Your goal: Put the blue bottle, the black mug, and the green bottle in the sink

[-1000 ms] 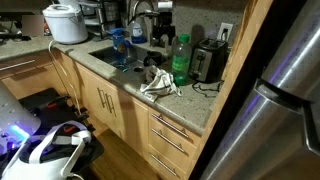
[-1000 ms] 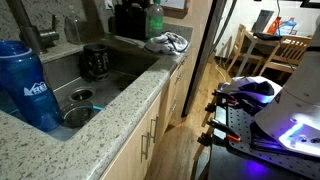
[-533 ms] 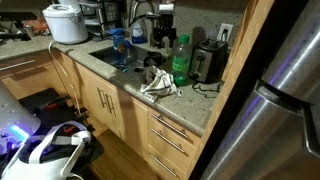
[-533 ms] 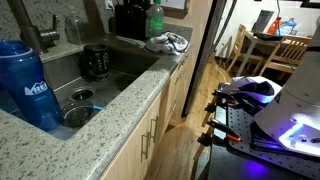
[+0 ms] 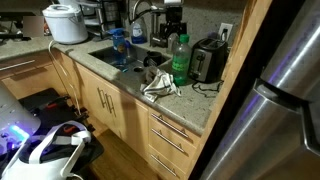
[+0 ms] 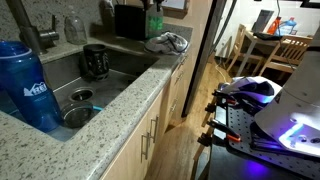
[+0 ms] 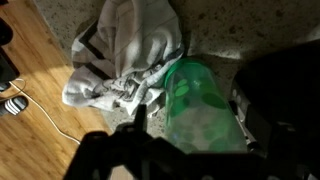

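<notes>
Next, my open gripper will shift toward the toaster and around the green bottle's top (image 5: pixel 183 40) (image 7: pixel 209 138).
The green bottle (image 5: pixel 180 62) stands on the counter between a crumpled rag and the toaster. My gripper (image 5: pixel 175 30) hangs just above its top, open. In the wrist view the green bottle (image 7: pixel 200 110) lies between the two dark fingers (image 7: pixel 140 125), which straddle it without pressing on it. The blue bottle (image 6: pixel 25 85) stands at the sink's near corner. The black mug (image 6: pixel 95 62) sits inside the steel sink (image 6: pixel 135 78). In an exterior view the blue bottle (image 5: pixel 119 42) and the sink (image 5: pixel 100 55) are left of the green bottle.
A grey-white rag (image 5: pixel 160 85) lies next to the green bottle. A black-and-chrome toaster (image 5: pixel 208 62) stands on its other side. A white rice cooker (image 5: pixel 65 22) sits further along. The curved faucet (image 5: pixel 140 15) rises behind the basin. A dark appliance (image 6: pixel 128 20) stands at the back wall.
My gripper has moved across to the green bottle and now covers its top in one exterior view. The bottles, mug and rag have not moved.
</notes>
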`<state>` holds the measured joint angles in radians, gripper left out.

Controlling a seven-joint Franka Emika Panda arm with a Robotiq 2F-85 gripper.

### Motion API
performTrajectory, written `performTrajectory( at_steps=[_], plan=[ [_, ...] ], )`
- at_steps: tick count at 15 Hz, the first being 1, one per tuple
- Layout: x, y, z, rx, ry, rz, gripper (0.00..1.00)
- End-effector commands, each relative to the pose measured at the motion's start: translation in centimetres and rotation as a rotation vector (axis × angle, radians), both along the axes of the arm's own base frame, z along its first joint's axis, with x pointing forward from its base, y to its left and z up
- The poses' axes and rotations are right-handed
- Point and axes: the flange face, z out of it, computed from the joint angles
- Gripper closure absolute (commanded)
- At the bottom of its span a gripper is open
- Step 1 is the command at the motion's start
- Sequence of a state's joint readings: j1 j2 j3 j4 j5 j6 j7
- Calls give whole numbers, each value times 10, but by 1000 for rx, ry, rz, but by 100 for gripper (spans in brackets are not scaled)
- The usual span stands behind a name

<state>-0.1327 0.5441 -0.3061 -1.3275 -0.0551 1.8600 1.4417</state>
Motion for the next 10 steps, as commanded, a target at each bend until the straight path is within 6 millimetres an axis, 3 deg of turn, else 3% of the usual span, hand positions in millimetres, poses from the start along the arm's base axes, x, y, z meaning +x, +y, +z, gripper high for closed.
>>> performTrajectory(
  at_steps=[1,5,10],
  plan=[
    [-22,-4,16,26,-44,-17,0],
    [-33,-12,27,35,-91,-30,0],
    [-31,-25,30,55,-165,-55,0]
  ],
)
